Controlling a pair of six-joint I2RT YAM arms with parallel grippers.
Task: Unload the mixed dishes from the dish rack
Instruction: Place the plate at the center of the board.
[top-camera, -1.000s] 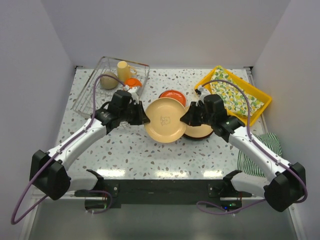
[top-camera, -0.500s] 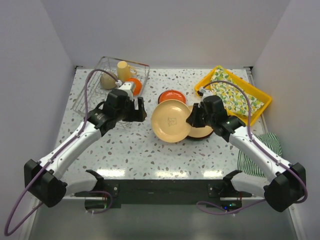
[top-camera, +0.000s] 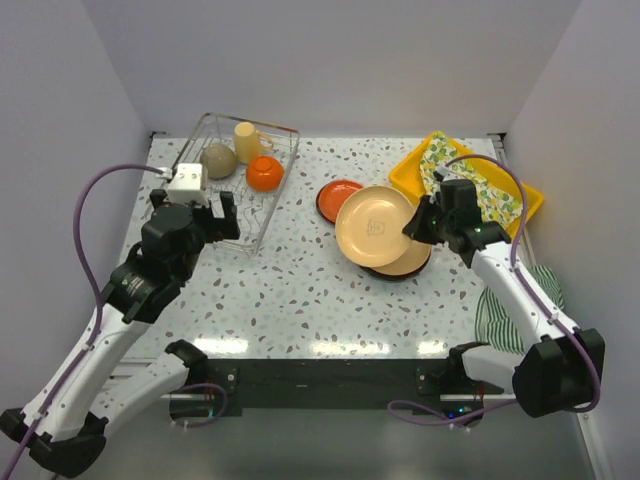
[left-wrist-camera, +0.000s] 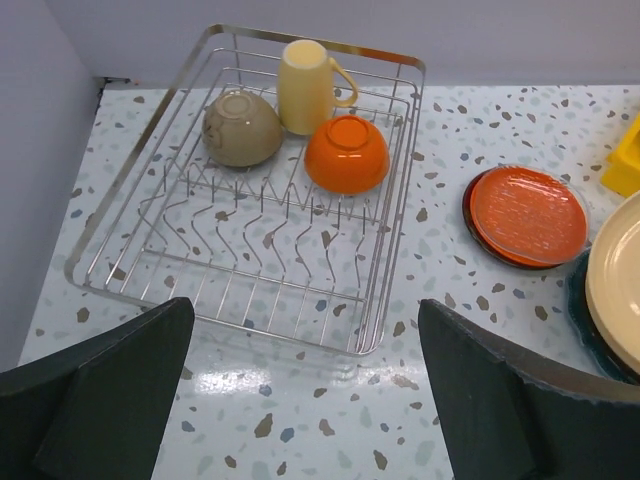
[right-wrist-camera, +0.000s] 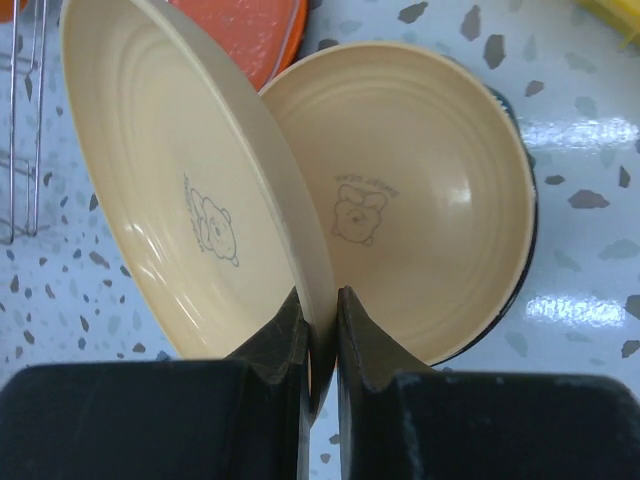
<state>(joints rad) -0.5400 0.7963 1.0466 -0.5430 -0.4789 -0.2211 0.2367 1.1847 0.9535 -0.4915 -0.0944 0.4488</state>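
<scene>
My right gripper shifts to the right in the top view while lowering next. The held plate, on the dish rack's side of its matching tan-yellow plate (top-camera: 402, 258) (right-wrist-camera: 398, 204), goes onto that stack.
The dish rack (top-camera: 178, 168) stands at the back left, holding a tan bowl (top-camera: 217, 160), a cream mug (top-camera: 247, 140) and an orange bowl (top-camera: 264, 173). My left gripper (top-camera: 205, 215) hovers open and empty just in front of the dish rack (left-wrist-camera: 402, 200). My right gripper (right-wrist-camera: 322, 320) is shut on the rim of a tilted tan-yellow plate (right-wrist-camera: 170, 200). That plate (top-camera: 375, 225) hangs over a second tan-yellow plate (right-wrist-camera: 410, 220), which lies on a dark plate (top-camera: 405, 270). An orange plate (top-camera: 340, 198) lies flat beside them.
A yellow tray (top-camera: 530, 200) with a lemon-print cloth (top-camera: 470, 190) sits at the back right, close behind my right gripper. A green striped cloth (top-camera: 520, 300) lies at the right edge. White walls close in the table on three sides.
My left gripper let go of the tan-yellow plate, opened wide and pulled back left toward the rack. My right gripper carried the plate to the right, over the stacked plates.
</scene>
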